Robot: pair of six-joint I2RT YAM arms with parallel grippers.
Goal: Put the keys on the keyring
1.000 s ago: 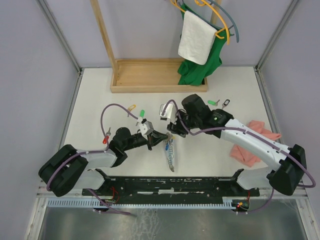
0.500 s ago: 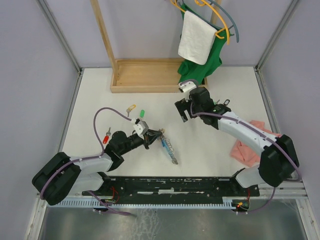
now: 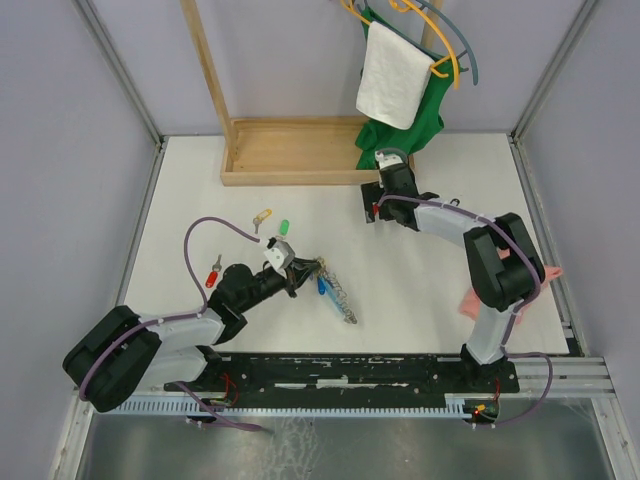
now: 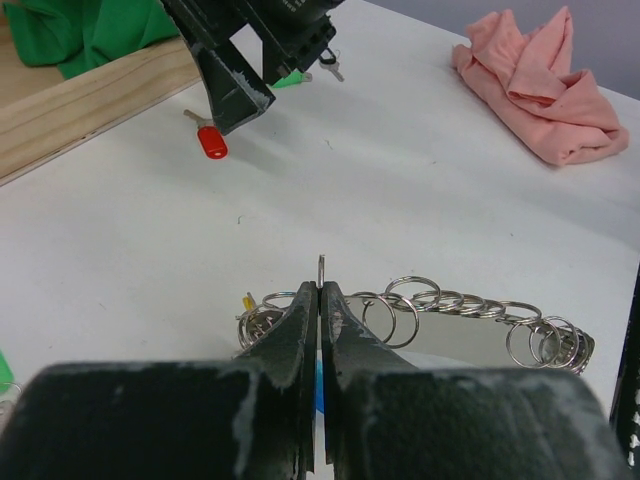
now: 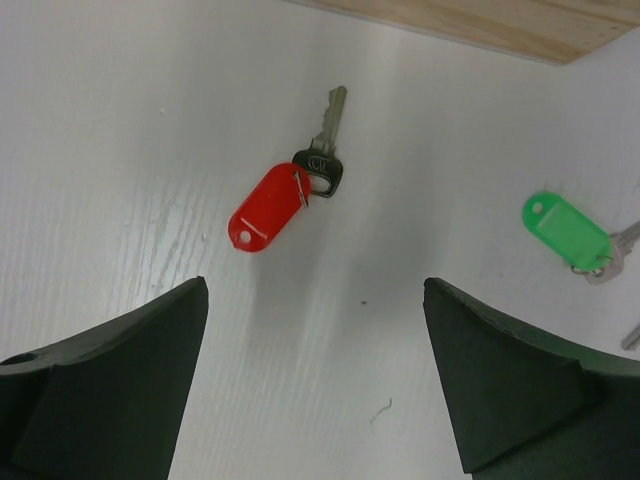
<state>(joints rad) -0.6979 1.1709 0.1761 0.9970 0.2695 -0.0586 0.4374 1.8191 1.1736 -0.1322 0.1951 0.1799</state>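
Note:
My right gripper will move down and outward, toward the rack base, onto the red tag at the tag's end by the key (image 3: 376, 207) (image 5: 289, 184).
The keyring (image 3: 338, 294), a chain of metal rings with a light-blue part, lies on the white table; it also shows in the left wrist view (image 4: 450, 305). My left gripper (image 3: 303, 270) (image 4: 320, 290) is shut on a thin metal ring at its left end. My right gripper (image 3: 376, 207) (image 5: 315, 290) is open and empty, hovering over a red-tagged key (image 5: 270, 205) (image 4: 210, 140). A green-tagged key (image 5: 565, 230) lies to its right. Yellow-tagged (image 3: 263, 214), green-tagged (image 3: 284, 226) and red-tagged (image 3: 211, 278) keys lie loose at the left.
A wooden rack base (image 3: 300, 150) stands at the back, just beyond the right gripper. Green cloth and a white towel (image 3: 392, 75) hang above it. A pink cloth (image 4: 540, 80) lies at the right, partly under the right arm.
My right arm has swung from the table's middle to the back, by the wooden base, over the red-tagged key. My left gripper stays shut on the keyring, drawn slightly left.

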